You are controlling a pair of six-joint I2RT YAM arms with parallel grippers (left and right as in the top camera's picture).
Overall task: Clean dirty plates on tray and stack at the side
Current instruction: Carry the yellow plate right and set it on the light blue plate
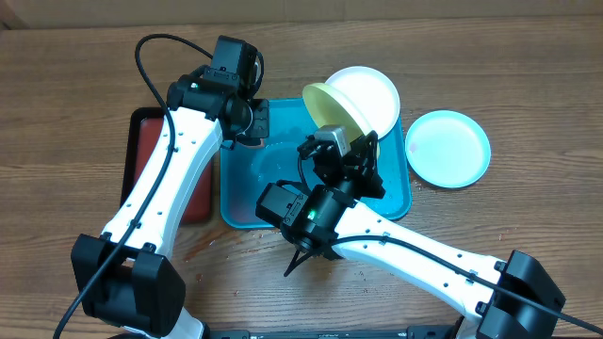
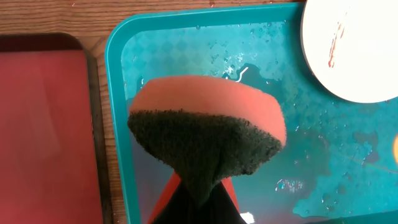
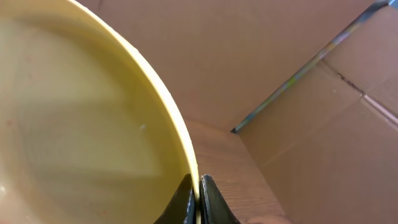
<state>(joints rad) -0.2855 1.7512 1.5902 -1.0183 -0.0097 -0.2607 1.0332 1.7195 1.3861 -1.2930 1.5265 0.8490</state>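
The pale blue plate is below my right gripper, to its right in the overhead view, so next my right gripper will swing over, turn the tilted plate level, lower it and release it.
The turquoise tray lies mid-table, wet inside; it also shows in the left wrist view. My left gripper is shut on an orange sponge with a dark green scrub face, held over the tray's left part. The white plate rests at the tray's far right corner and carries a red smear. My right gripper is shut on the rim of the pale yellow plate, held tilted above the tray. The pale blue plate lies on the table right of the tray.
A dark red black-rimmed tray lies just left of the turquoise tray. Cardboard walls stand behind the table. A black cable loops over the left arm.
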